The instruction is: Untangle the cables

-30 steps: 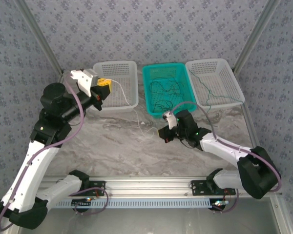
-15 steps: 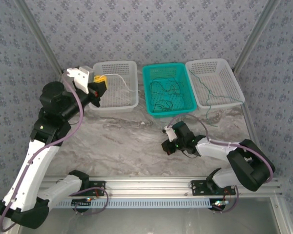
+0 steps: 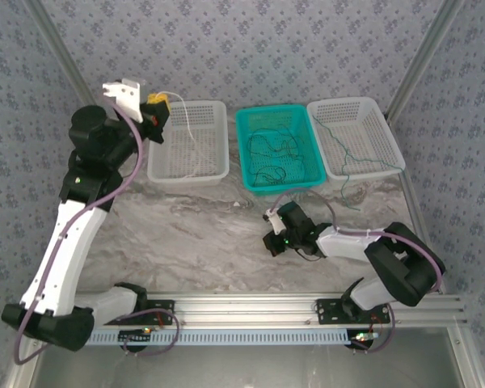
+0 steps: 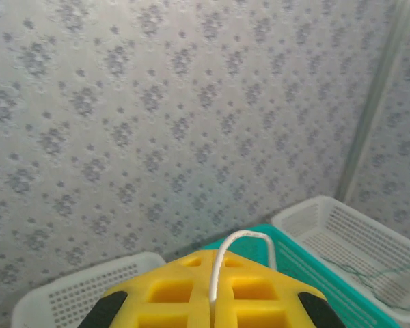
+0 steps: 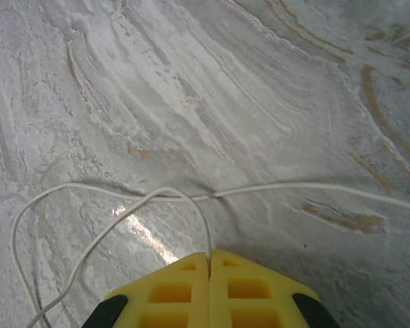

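The white basket [image 3: 190, 147] is below, and the thin white cable hangs into it. My left gripper will next move down toward the basket and let go of the cable.
My left gripper [image 3: 156, 106] is raised above the back left corner of the left white basket [image 3: 214, 174]. Its yellow fingers [image 4: 171, 290] are shut on a thin white cable [image 4: 242, 236], which arcs out of the tips and hangs down into that basket as a pale thread [image 3: 191, 129]. My right gripper [image 3: 270, 241] sits low over the marble table [image 3: 186, 234], shut on the white cable [image 5: 157, 193], which loops across the table in front of its tips [image 5: 208, 254]. Green and dark cables [image 3: 275, 153] lie tangled in the teal basket [image 3: 248, 179].
The right white basket [image 3: 388, 129] holds a green cable [image 3: 345, 141] that trails over its front edge onto the table. All three baskets stand in a row at the back. Patterned walls close in on both sides, and a metal rail [image 3: 250, 307] runs along the near edge.
My left arm has lifted up and back, carrying the white cable higher above the left basket. My right gripper has come down low over the table.
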`<state>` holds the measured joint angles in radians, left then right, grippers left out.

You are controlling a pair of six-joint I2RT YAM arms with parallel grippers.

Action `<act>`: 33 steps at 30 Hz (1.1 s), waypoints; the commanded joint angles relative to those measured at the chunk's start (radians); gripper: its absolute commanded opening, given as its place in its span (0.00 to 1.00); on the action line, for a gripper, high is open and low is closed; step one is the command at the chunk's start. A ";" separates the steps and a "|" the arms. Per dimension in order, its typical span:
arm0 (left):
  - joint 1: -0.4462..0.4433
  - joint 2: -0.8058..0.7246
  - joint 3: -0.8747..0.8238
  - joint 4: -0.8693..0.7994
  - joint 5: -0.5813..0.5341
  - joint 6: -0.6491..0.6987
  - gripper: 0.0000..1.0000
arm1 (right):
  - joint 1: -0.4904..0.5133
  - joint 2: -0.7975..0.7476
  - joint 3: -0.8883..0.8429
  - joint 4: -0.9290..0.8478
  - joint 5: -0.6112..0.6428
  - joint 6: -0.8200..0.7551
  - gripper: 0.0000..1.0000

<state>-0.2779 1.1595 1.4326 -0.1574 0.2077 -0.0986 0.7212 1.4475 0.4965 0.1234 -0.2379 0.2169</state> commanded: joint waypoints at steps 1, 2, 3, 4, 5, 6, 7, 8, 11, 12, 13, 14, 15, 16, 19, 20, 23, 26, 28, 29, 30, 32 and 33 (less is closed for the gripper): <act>0.023 0.072 0.068 0.052 -0.111 0.019 0.00 | 0.029 0.029 0.010 0.009 0.018 0.011 0.00; 0.032 0.101 0.083 0.050 -0.138 0.017 0.00 | 0.035 0.030 0.010 0.013 0.020 0.014 0.00; 0.050 0.132 0.098 0.047 -0.139 0.000 0.00 | 0.041 0.030 0.011 0.013 0.021 0.018 0.00; 0.066 0.160 0.108 0.048 -0.130 -0.016 0.00 | 0.044 0.029 0.013 0.011 0.022 0.019 0.00; 0.078 0.190 0.120 0.046 -0.126 -0.027 0.00 | 0.050 0.026 0.016 0.010 0.024 0.022 0.00; 0.088 0.221 0.130 0.044 -0.128 -0.038 0.00 | 0.054 0.024 0.017 0.008 0.026 0.023 0.00; 0.094 0.245 0.137 0.044 -0.128 -0.044 0.00 | 0.058 0.022 0.017 0.006 0.026 0.022 0.00; 0.101 0.278 0.149 0.034 -0.124 -0.047 0.03 | 0.061 0.018 0.018 0.005 0.026 0.021 0.00; 0.112 0.364 0.188 -0.024 -0.106 -0.052 0.17 | 0.063 0.010 0.020 0.004 0.026 0.019 0.00; 0.116 0.384 0.189 -0.033 -0.099 -0.058 0.23 | 0.065 0.007 0.020 0.002 0.026 0.019 0.00; 0.118 0.397 0.186 -0.039 -0.091 -0.066 0.29 | 0.065 0.004 0.019 0.002 0.029 0.019 0.00; 0.125 0.406 0.175 -0.039 -0.082 -0.079 0.35 | 0.066 -0.002 0.019 0.001 0.031 0.021 0.00; 0.129 0.406 0.159 -0.034 -0.071 -0.093 0.39 | 0.067 -0.008 0.018 0.000 0.032 0.022 0.00; 0.134 0.399 0.140 -0.023 -0.062 -0.111 0.41 | 0.069 -0.014 0.019 -0.002 0.035 0.022 0.00; 0.140 0.353 0.093 0.015 -0.026 -0.145 0.43 | 0.072 -0.028 0.022 -0.004 0.040 0.024 0.00; 0.142 0.334 0.089 0.016 -0.016 -0.151 0.43 | 0.071 -0.029 0.026 -0.003 0.042 0.024 0.00; 0.141 0.278 0.086 0.017 0.056 -0.160 0.43 | 0.073 -0.037 0.045 0.005 0.029 0.022 0.00; 0.136 0.209 0.048 0.040 0.170 -0.168 0.45 | 0.073 -0.059 0.077 0.006 0.020 0.028 0.00; 0.126 0.163 0.011 0.051 0.239 -0.168 0.46 | 0.073 -0.085 0.107 0.001 0.020 0.026 0.00; 0.117 0.136 -0.015 0.059 0.274 -0.162 0.46 | 0.073 -0.102 0.127 -0.005 0.019 0.020 0.00; 0.110 0.115 -0.040 0.067 0.301 -0.157 0.46 | 0.072 -0.117 0.144 -0.009 0.020 0.014 0.00; 0.079 0.063 -0.099 0.071 0.352 -0.132 0.47 | 0.070 -0.152 0.187 -0.023 0.020 -0.004 0.00; 0.061 0.043 -0.122 0.065 0.367 -0.117 0.48 | 0.070 -0.164 0.205 -0.027 0.021 -0.014 0.00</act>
<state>-0.1806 1.2430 1.3674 -0.1150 0.4419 -0.2481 0.7883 1.3373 0.6312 0.1188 -0.2058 0.2245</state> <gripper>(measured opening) 0.475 0.062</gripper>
